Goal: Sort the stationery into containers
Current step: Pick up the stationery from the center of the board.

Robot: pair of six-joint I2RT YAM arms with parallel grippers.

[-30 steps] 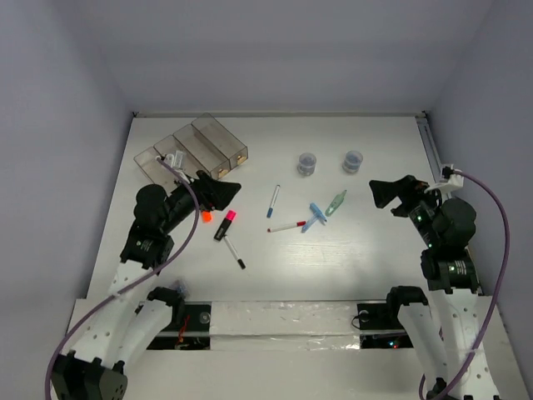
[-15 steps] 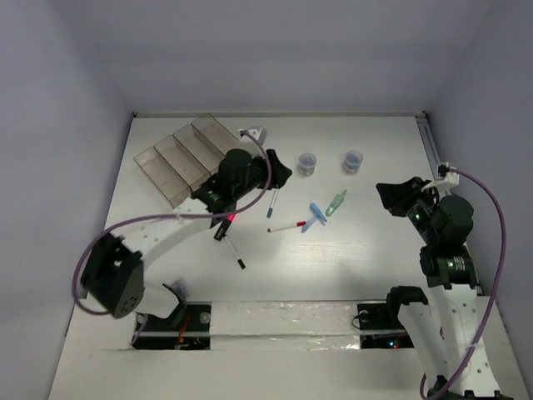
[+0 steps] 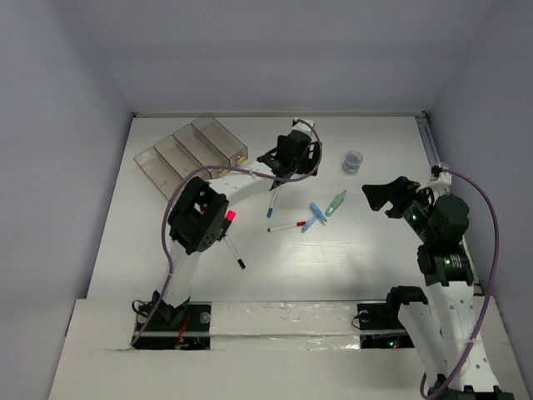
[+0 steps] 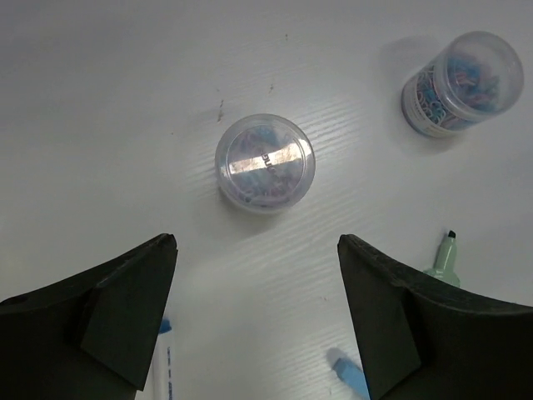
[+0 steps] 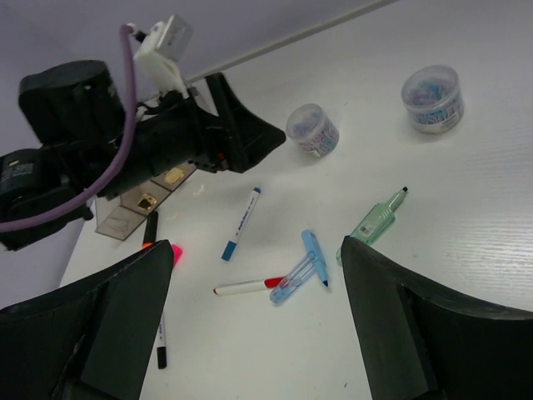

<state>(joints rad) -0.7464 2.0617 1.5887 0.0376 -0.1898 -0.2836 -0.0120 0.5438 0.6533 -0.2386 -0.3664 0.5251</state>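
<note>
The tub still stands beyond the open fingers of my left gripper, so next I should lower that gripper and move it outward onto the round clear tub (image 4: 265,162) of clips.
My left gripper (image 4: 256,239) hangs open above the table, just short of a round clear tub (image 4: 265,162) of clips. A second tub (image 4: 462,72) stands further right (image 3: 353,161). In the top view the left gripper (image 3: 291,155) covers the first tub. My right gripper (image 3: 376,196) is open and empty at the right (image 5: 258,244). Between the arms lie a blue-tipped pen (image 3: 273,202), a red-tipped pen (image 3: 287,226), and blue and green markers (image 3: 336,202). A black-tipped pen (image 3: 234,252) and a pink highlighter (image 3: 228,217) lie near the left arm's elbow. The four joined containers (image 3: 191,148) stand at the back left.
The left arm (image 3: 229,179) stretches from its base across the table's left half, its elbow (image 3: 198,218) over the highlighters. An orange-ended highlighter (image 5: 150,227) lies by the bins. Walls enclose the table on three sides, with a rail (image 3: 431,146) along the right edge.
The left arm has swung from the bins rightward across the table to the nearer tub. The right gripper has stayed at the right, shifting slightly left.
</note>
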